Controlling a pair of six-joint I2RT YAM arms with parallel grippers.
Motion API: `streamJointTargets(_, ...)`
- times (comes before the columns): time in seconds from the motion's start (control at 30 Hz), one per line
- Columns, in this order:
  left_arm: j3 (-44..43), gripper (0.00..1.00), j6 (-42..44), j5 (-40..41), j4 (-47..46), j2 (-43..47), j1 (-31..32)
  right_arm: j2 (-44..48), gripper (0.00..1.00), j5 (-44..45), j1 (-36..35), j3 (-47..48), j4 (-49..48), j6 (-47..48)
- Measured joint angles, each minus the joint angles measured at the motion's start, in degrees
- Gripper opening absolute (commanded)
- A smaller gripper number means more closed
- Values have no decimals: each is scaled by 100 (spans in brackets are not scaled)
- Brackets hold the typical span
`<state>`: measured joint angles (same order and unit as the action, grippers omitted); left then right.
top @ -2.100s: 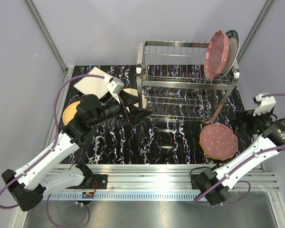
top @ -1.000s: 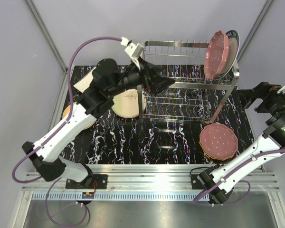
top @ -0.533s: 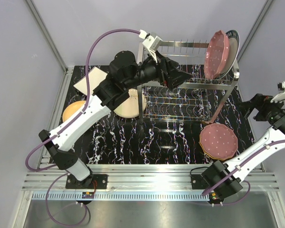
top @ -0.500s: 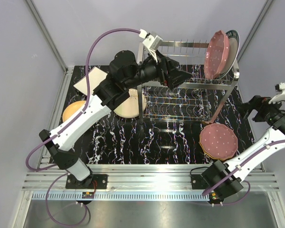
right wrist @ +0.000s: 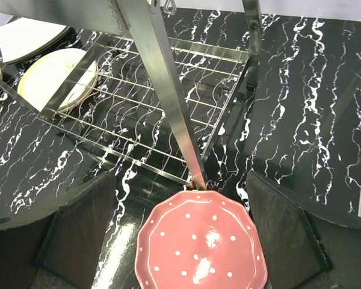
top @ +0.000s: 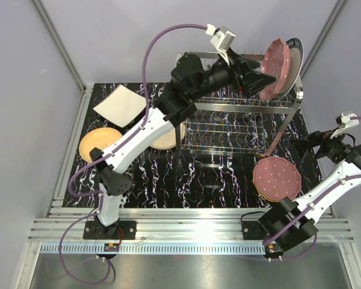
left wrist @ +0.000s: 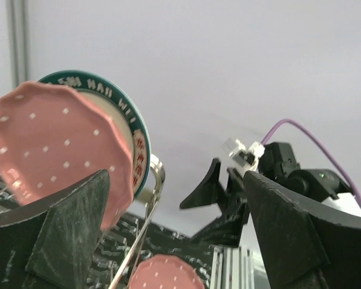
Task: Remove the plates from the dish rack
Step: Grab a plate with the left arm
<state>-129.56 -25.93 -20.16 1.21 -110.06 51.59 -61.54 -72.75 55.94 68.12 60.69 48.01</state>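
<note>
The pink plate's near rim is below my left gripper and to its right in the top view, so I will lower and shift onto it next.
The chrome dish rack point(top: 237, 102) stands at the back of the table. Two plates lean in its upper right end: a pink polka-dotted plate point(top: 274, 69) and, behind it, a white plate with a dark patterned rim point(top: 296, 55). My left gripper point(top: 262, 77) hangs open over the rack's top, just left of the pink plate point(left wrist: 60, 150), holding nothing. My right gripper point(top: 299, 146) is open and empty, right of the rack. It is above another pink dotted plate point(right wrist: 201, 241) that lies on the table by the rack's leg.
A white square plate point(top: 121, 105), a yellow-orange plate point(top: 99, 143) and a cream plate point(top: 168, 137) lie on the black marbled table left of the rack. The pink plate on the table point(top: 277, 179) tops a small stack. Grey walls close in on both sides.
My left arm has swung up from the cream plate and rightward over the rack's top to the leaning plates. My right gripper has moved slightly left. Both stay open.
</note>
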Motion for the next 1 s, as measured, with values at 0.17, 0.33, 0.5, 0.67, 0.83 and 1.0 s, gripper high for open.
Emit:
streamJointTargets(0.17, -573, 89, -264, 74, -498, -785, 118, -79, 96, -39, -39, -129, -68, 63)
streamJointTargets(0.33, -708, 84, -476, 286, -837, -1283, 184, 26, 96, -35, -39, -376, -299, 9)
streamJointTargets(0.5, -807, 77, -557, 487, -970, -1600, 223, 160, 96, -33, -44, -496, -452, -44)
streamJointTargets(0.67, -857, 70, -507, 686, -1045, -1720, 264, 179, 96, -33, -44, -608, -557, -66)
streamJointTargets(0.83, -920, 66, -269, 850, -1130, -1794, 341, 179, 96, -33, -44, -688, -562, -83)
streamJointTargets(1.0, -929, 61, 17, 929, -1117, -1875, 382, 190, 96, -31, -44, -726, -586, -87)
